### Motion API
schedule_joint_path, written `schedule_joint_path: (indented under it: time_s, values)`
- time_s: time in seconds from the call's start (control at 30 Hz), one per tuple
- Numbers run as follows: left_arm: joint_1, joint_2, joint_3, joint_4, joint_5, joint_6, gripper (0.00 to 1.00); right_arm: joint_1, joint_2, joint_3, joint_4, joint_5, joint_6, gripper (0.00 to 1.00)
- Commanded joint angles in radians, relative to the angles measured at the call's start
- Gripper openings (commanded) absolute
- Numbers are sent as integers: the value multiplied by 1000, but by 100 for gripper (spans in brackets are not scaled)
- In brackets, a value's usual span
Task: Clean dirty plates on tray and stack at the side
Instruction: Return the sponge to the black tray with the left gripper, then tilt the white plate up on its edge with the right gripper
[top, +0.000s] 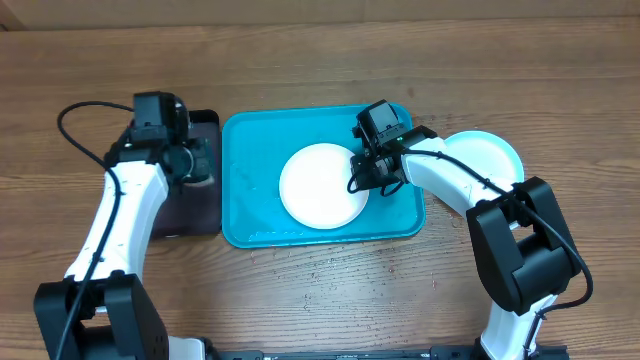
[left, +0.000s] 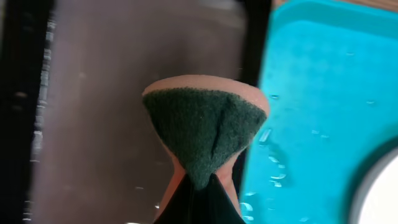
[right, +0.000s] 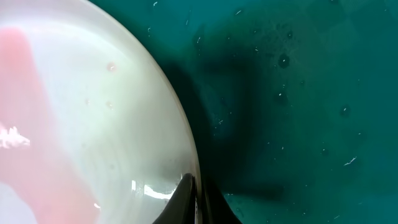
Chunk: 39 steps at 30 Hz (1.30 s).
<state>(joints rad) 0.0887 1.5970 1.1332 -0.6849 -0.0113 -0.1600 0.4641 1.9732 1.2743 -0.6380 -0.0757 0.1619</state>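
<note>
The bottom of the narrow black tray (left: 134, 149) lies open below the left gripper, so the robot will next lower that gripper toward it and let go of the sponge (left: 202, 124).
A white plate (top: 320, 185) lies flat in the middle of the turquoise tray (top: 245, 140). My right gripper (top: 367, 180) is at the plate's right edge. In the right wrist view its fingers (right: 198, 202) are shut on the white plate's (right: 93, 124) rim, one finger above and one below, over the wet tray floor (right: 298, 93). A pale pink patch shows on the plate's left part. A second, pale plate (top: 490, 155) rests on the table to the right of the tray, partly under my right arm. My left gripper (top: 195, 160) is shut on a sponge (left: 202, 124) with a green scouring face.
A narrow black tray (top: 185, 205) sits left of the turquoise tray, under my left gripper (left: 202, 199). Water droplets dot the turquoise tray (left: 323, 74). The wooden table extends to the back and front.
</note>
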Motion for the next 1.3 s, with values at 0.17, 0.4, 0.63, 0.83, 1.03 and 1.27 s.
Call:
schedule_joint_path:
  time_s: [0.17, 0.4, 0.63, 0.83, 1.03, 1.27]
  values:
    - [42, 0, -1, 11, -26, 99, 4, -7, -58, 73, -27, 44, -14, 4]
    - [44, 94, -1, 29, -35, 146, 4, -5, -160, 97, -29, 232, -16, 4]
    - [44, 184, -1, 61, -137, 146, 4, 14, -219, 97, -32, 399, -67, 4]
    - [44, 195, -1, 92, -157, 146, 47, 87, -264, 98, 13, 598, -153, 4]
    - [44, 196, -1, 95, -156, 145, 74, 178, -270, 98, 68, 835, -223, 4]
    - [44, 217, -1, 122, -154, 129, 75, 251, -270, 98, 140, 1004, -223, 4]
